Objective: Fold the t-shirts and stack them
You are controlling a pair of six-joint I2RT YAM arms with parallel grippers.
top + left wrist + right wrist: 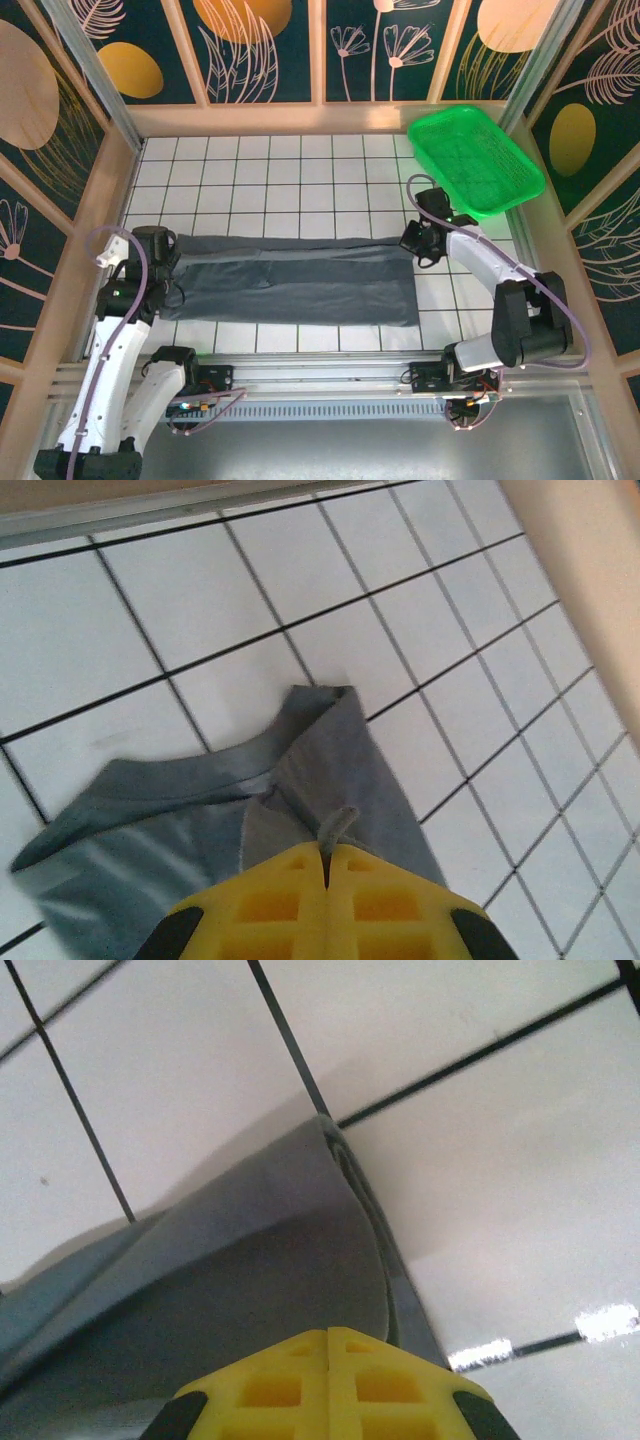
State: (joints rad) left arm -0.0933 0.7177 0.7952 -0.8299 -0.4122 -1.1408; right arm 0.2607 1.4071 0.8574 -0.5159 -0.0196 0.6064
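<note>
I need to bring the raised edge back and down with my right gripper onto the middle of the shirt's short side point(408, 277), back from and below the gripper, then release.
A dark slate-grey t-shirt point(300, 285) lies stretched left to right across the white tiles, its far edge folded over toward the near side. My left gripper point(160, 246) is at the shirt's far left corner, shut on a pinch of grey cloth point(338, 825) that pokes out between the yellow fingers point(270, 900). My right gripper point(412, 244) is at the far right corner, shut on the shirt's edge point(345, 1175), with the fabric rising to its yellow fingers point(400, 1385).
A bright green plastic basket point(476, 160) sits at the back right, partly on the wall rail. Wooden walls point(80, 240) enclose the tiled floor point(270, 180) on three sides. An aluminium rail point(330, 365) runs along the near edge.
</note>
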